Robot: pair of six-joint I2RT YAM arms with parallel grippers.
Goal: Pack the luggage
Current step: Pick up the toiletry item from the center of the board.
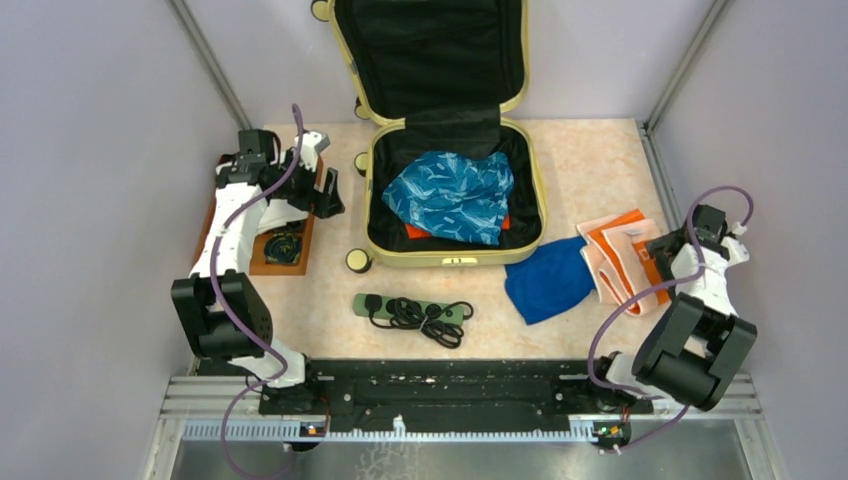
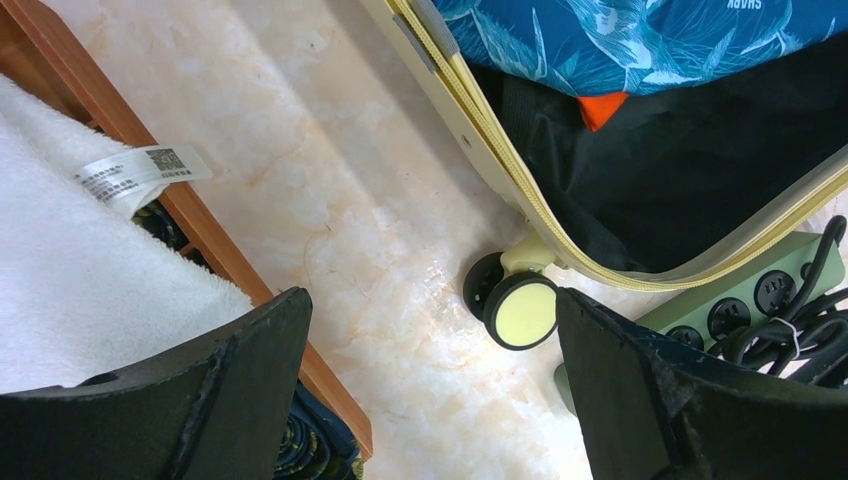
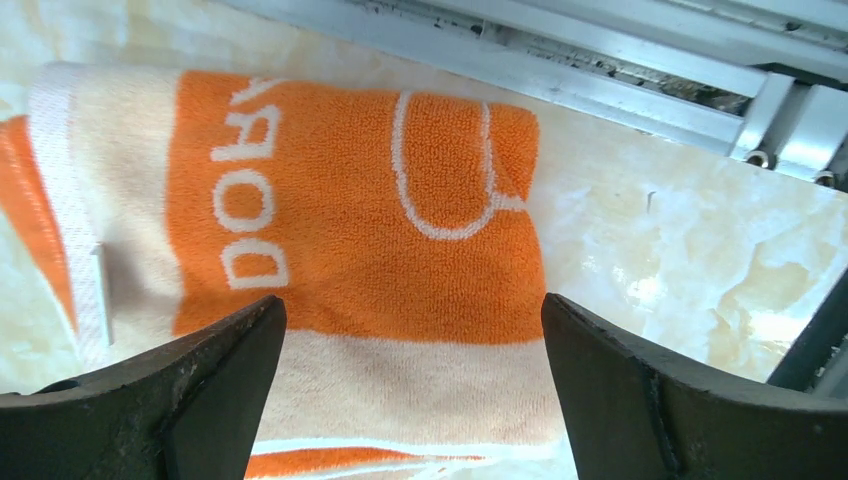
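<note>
My right gripper should go down open onto the orange part of the towel by the white loop [image 3: 470, 263] below it, because that towel is outside the luggage.
The luggage [image 1: 455, 258] lies open mid-table, pale yellow, with its black-lined lid raised against the back wall. A blue patterned cloth [image 1: 452, 195] fills it, over something orange. My left gripper [image 1: 328, 198] hovers open just left of the luggage; in the left wrist view my left gripper [image 2: 430, 302] frames bare table beside the luggage's rim [image 2: 480, 110] and a wheel [image 2: 522, 310]. My right gripper [image 1: 662, 243] is open above the orange and cream towel [image 1: 618, 255]; in the right wrist view my right gripper [image 3: 412, 303] hangs over that towel [image 3: 350, 210], holding nothing.
A plain blue cloth [image 1: 548, 278] lies front right of the luggage. A green power strip [image 1: 410, 310] with coiled black cable sits in front. A wooden tray [image 1: 262, 262] at the left holds a white towel [image 2: 80, 270] and a dark rolled item [image 1: 284, 246].
</note>
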